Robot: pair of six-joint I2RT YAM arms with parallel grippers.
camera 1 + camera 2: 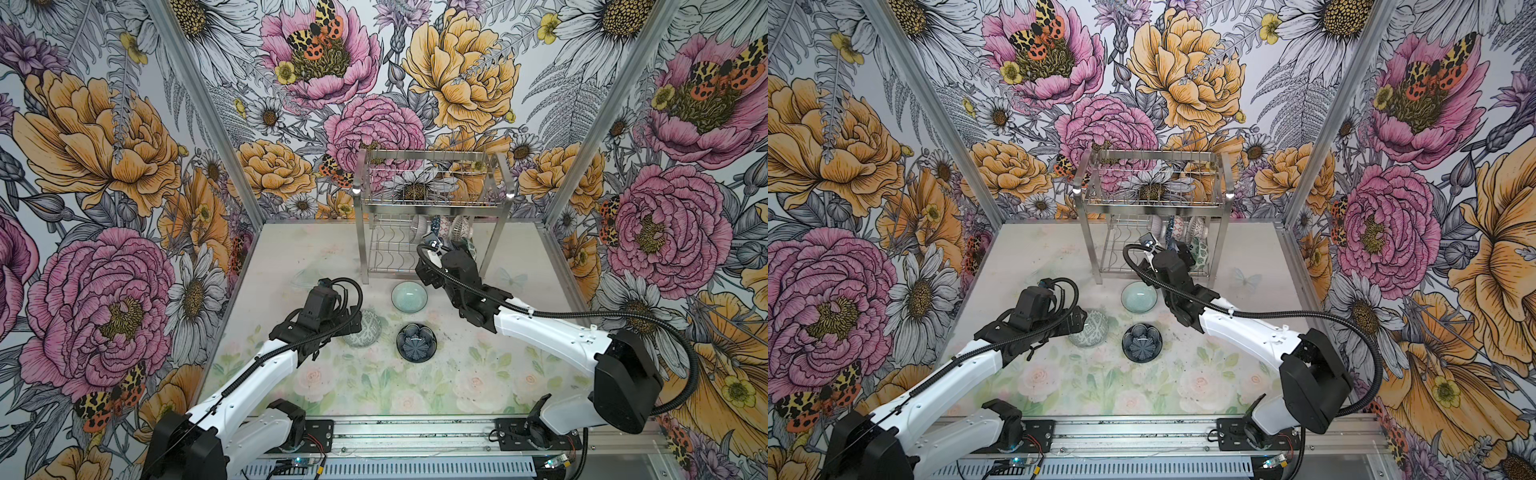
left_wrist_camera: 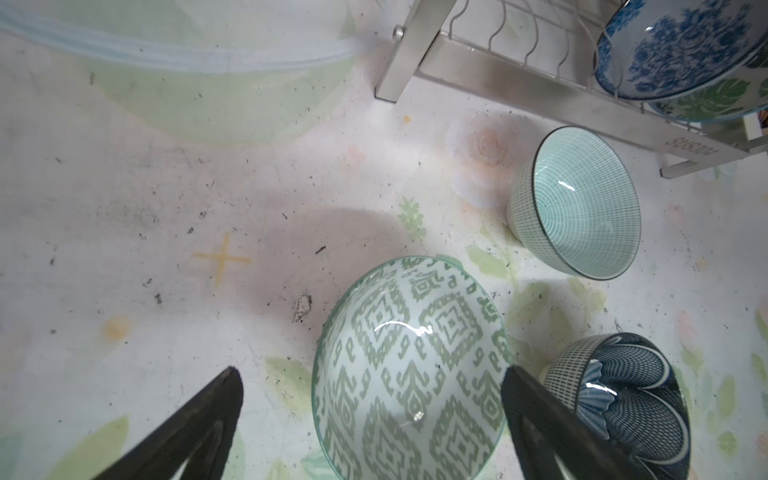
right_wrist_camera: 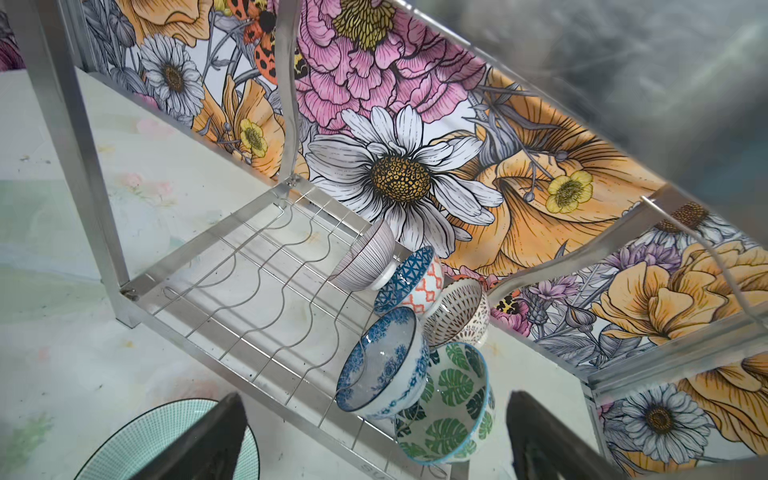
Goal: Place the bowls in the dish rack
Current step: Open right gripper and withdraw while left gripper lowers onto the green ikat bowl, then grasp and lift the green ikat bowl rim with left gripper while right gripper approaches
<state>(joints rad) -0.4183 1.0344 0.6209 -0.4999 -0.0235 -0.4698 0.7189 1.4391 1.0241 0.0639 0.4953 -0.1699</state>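
I need to lower my left gripper onto the grey-green bowl's rim (image 2: 317, 400) next, on the side away from the dark petal bowl, because that rim is below the gripper's open fingers.
The dish rack (image 1: 430, 203) stands at the back of the table. Five bowls lean in its lower tier: purple-lined (image 3: 370, 257), blue geometric (image 3: 411, 282), white lattice (image 3: 457, 311), blue floral (image 3: 382, 365) and green leaf (image 3: 449, 407). Three bowls sit upright on the mat: pale celadon (image 1: 409, 296), dark petal (image 1: 416, 341) and grey-green (image 2: 411, 365). My left gripper (image 2: 370, 374) hangs open over the grey-green bowl, one finger at its rim. My right gripper (image 3: 374, 399) is open and holds nothing, just in front of the blue floral and green leaf bowls.
A pale green and white print marks the mat left of the rack's front left leg (image 2: 415, 50). Flowered walls and aluminium posts (image 1: 582, 137) close in the back and sides. A metal rail (image 1: 415, 432) carrying both arm bases runs along the front edge.
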